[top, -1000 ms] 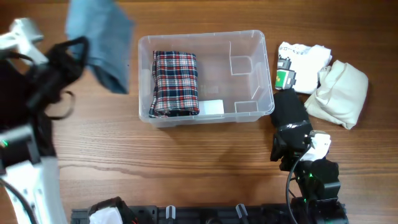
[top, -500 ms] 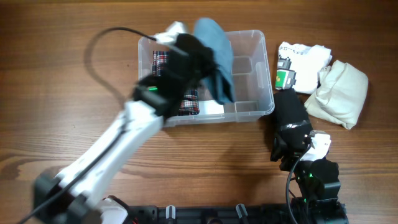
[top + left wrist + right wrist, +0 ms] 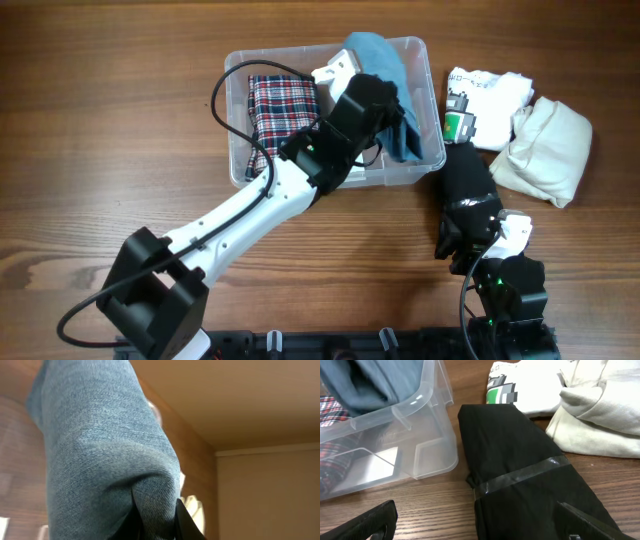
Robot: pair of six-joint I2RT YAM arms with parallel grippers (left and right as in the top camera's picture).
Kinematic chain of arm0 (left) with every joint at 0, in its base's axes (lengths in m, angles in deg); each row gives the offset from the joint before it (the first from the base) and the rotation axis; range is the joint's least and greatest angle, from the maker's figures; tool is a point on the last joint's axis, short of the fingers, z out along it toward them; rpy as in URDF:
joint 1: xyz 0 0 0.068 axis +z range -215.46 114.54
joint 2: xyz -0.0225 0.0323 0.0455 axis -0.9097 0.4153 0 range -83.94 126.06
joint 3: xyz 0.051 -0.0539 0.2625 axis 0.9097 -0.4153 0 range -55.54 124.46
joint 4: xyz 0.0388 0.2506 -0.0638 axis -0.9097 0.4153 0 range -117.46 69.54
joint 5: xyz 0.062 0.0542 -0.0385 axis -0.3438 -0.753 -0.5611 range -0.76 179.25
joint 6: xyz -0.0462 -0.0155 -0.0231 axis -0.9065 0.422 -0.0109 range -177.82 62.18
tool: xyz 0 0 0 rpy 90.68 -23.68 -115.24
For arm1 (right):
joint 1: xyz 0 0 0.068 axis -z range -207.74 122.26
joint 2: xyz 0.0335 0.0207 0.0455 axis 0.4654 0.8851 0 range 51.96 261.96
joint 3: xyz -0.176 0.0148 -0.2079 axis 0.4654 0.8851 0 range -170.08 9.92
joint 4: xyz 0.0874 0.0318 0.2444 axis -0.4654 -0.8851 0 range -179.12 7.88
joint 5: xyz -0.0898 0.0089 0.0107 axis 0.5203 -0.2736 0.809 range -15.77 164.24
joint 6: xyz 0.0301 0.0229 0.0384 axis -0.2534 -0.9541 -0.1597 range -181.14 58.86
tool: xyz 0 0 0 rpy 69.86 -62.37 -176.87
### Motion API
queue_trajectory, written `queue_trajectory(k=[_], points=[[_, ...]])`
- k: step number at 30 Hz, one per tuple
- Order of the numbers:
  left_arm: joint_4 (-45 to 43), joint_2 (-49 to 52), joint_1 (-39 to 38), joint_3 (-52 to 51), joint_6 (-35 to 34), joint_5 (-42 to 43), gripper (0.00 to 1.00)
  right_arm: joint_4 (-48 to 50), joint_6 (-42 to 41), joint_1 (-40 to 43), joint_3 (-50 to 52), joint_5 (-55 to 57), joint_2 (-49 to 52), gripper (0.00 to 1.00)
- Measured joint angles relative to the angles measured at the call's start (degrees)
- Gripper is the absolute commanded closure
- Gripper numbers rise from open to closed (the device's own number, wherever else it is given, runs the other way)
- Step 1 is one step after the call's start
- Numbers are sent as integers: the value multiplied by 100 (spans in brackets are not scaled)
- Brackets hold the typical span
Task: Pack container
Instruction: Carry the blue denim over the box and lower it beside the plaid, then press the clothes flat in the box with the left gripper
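Observation:
Next, my left gripper brings the denim [image 3: 105, 455] down onto the container's open bottom beside the red plaid cloth and releases it, since that free space lies below.
The clear plastic container [image 3: 236, 172] stands at the back middle of the table, with a folded red plaid cloth [image 3: 283, 112] in its left half. My left gripper [image 3: 388, 100] is over the container's right half, shut on a blue denim cloth [image 3: 378, 55] that hangs into the bin. In the left wrist view the denim [image 3: 105, 455] fills the left half of the frame, pinched between my fingers [image 3: 156, 522]. My right gripper [image 3: 475, 510] is open low over a black folded cloth [image 3: 520, 460] bound with clear tape, right of the container [image 3: 432, 435]. That gripper also shows in the overhead view [image 3: 462, 245].
A white garment with a green print [image 3: 485, 95] and a cream garment [image 3: 545, 150] lie right of the container. Both also show in the right wrist view, the white one [image 3: 530, 385] and the cream one [image 3: 600, 415]. A white label [image 3: 377, 467] lies on the container's floor.
My left arm swung from the far left across to the container with the blue denim cloth, which now hangs over the bin's right half. The right arm has not moved.

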State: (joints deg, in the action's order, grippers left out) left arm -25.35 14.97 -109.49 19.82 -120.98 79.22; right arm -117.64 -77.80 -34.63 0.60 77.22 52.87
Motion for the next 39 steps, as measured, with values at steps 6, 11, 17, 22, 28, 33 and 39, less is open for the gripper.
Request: queue_trajectory(k=[6, 11, 17, 22, 28, 33, 39], points=[[-146, -223, -136, -2, -22, -4, 96, 0, 0, 0, -2, 0, 0, 0], [153, -181, -144, -2, -22, -76, 96, 2, 0, 0, -2, -2, 0, 0], [584, 44, -173, 0, -17, -111, 96, 0, 0, 0, 0, 0, 0, 0], [-323, 136, -177, -22, 2, -120, 96, 2, 0, 0, 0, 0, 0, 0], [-675, 140, -177, -26, 11, -57, 96, 0, 0, 0, 0, -2, 0, 0], [-367, 251, -208, -24, 140, -63, 96, 0, 0, 0, 0, 0, 0, 0], [863, 326, -221, -15, 221, -282, 66, 2, 0, 0, -2, 0, 0, 0]])
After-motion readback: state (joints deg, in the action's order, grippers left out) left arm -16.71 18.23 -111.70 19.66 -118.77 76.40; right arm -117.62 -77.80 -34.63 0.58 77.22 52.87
